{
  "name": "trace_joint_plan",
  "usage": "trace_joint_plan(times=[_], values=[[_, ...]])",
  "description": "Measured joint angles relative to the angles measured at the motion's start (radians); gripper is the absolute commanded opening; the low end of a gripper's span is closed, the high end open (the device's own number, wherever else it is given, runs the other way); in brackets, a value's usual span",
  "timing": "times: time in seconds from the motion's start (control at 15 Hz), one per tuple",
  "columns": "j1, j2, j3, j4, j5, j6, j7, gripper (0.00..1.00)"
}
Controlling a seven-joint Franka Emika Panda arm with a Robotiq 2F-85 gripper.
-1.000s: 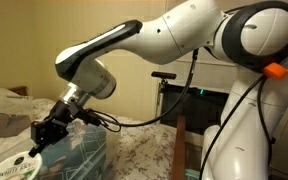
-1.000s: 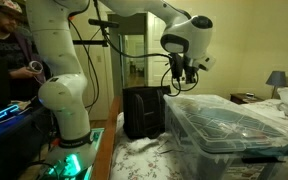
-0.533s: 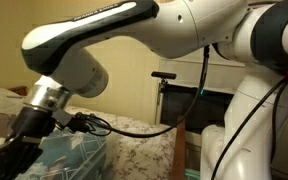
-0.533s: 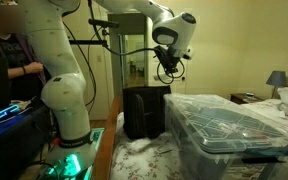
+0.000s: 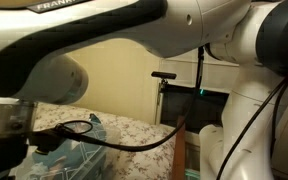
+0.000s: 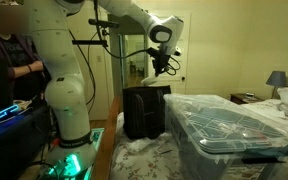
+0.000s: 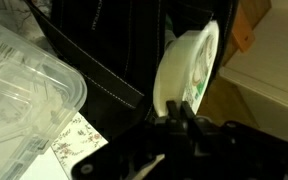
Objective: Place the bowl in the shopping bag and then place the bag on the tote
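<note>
My gripper needs to shift slightly outward next, toward the tote, and then open over the bag [image 7: 140,52], because the bowl [image 7: 187,65] hangs by the bag's edge beside the wooden surface.
My gripper [image 7: 181,122] is shut on the rim of the small bowl [image 7: 187,65], whose white-and-green printed top faces the wrist view. The black shopping bag [image 7: 104,45] lies right under it, its dark fabric filling the upper middle of the wrist view. In an exterior view the gripper [image 6: 160,68] hangs just above the upright black bag [image 6: 144,110]; the white bowl shows there in its fingers. The translucent tote [image 6: 229,125] stands to the right of the bag, and its corner shows in the wrist view [image 7: 24,90]. In an exterior view the tote [image 5: 69,160] shows teal behind the arm.
The tote and bag stand on a floral bedspread [image 6: 149,158]. A person [image 6: 6,60] stands behind the robot base [image 6: 69,120]. A wooden surface [image 7: 274,60] lies beside the bag. The arm's links [image 5: 94,45] fill most of an exterior view.
The arm has swung from above the tote over to above the black bag, carrying the bowl. In an exterior view the arm has come much closer to the camera.
</note>
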Motion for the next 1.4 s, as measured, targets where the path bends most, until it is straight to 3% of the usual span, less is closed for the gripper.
trace_joint_plan(times=[0.33, 0.6, 0.67, 0.73, 1.13, 1.4], values=[[0.022, 0.057, 0.032, 0.07, -0.116, 0.07, 0.01, 0.02], [0.024, 0.106, 0.044, 0.128, -0.155, 0.086, 0.107, 0.02], [0.025, 0.116, 0.048, 0.138, -0.167, 0.082, 0.134, 0.32], [0.027, 0.126, 0.053, 0.146, -0.175, 0.074, 0.153, 0.32], [0.036, 0.151, 0.067, 0.189, -0.181, 0.038, 0.197, 0.73], [-0.003, 0.149, 0.02, 0.211, -0.268, 0.089, 0.238, 0.99]])
